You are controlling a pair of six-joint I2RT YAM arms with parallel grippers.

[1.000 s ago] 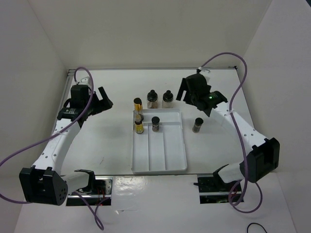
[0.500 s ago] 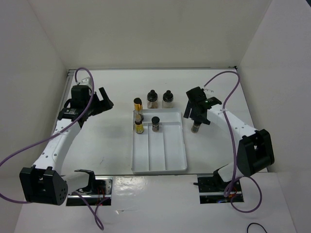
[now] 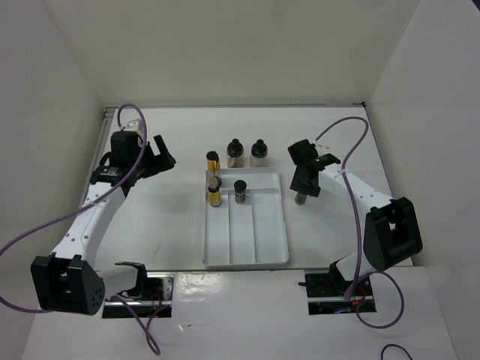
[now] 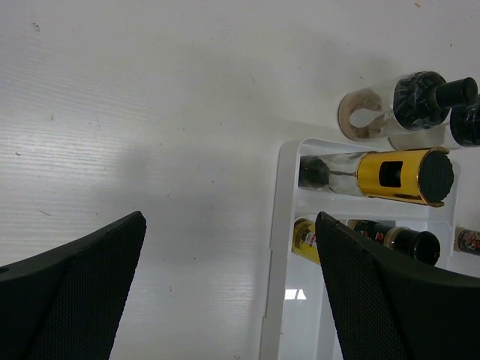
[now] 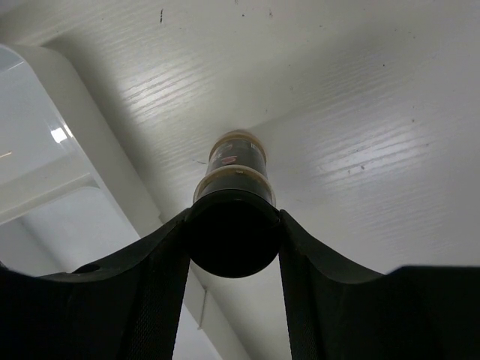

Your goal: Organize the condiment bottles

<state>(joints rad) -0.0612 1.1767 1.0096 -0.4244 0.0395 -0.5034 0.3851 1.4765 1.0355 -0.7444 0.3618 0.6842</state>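
Observation:
The free middle slot by the dark bottle at the tray's back lies left of my right gripper in the top view: I need to lift over the tray's rim, lower there and release.
In the right wrist view my right gripper [image 5: 234, 247] is shut on the black cap of a dark brown condiment bottle [image 5: 236, 161]. That bottle [image 3: 301, 198] stands upright on the table just right of the white tray [image 3: 259, 240], under the right gripper [image 3: 301, 186]. Three bottles stand at the tray's back: a gold-labelled one [image 3: 213, 160], a yellow one [image 3: 215, 196] and a dark one [image 3: 240, 192]. Two pale jars [image 3: 235, 154] [image 3: 259, 153] stand behind the tray. My left gripper [image 3: 161, 154] hovers open left of the tray, holding nothing.
The left wrist view shows the tray's left rim [image 4: 274, 262] between the open left gripper [image 4: 229, 225], with the gold-labelled bottle [image 4: 397, 176] and a pale jar [image 4: 390, 112] beyond. White walls enclose the table on three sides.
The right gripper came down from behind the dark brown bottle onto it, and its fingers closed on the cap. The left arm has not moved.

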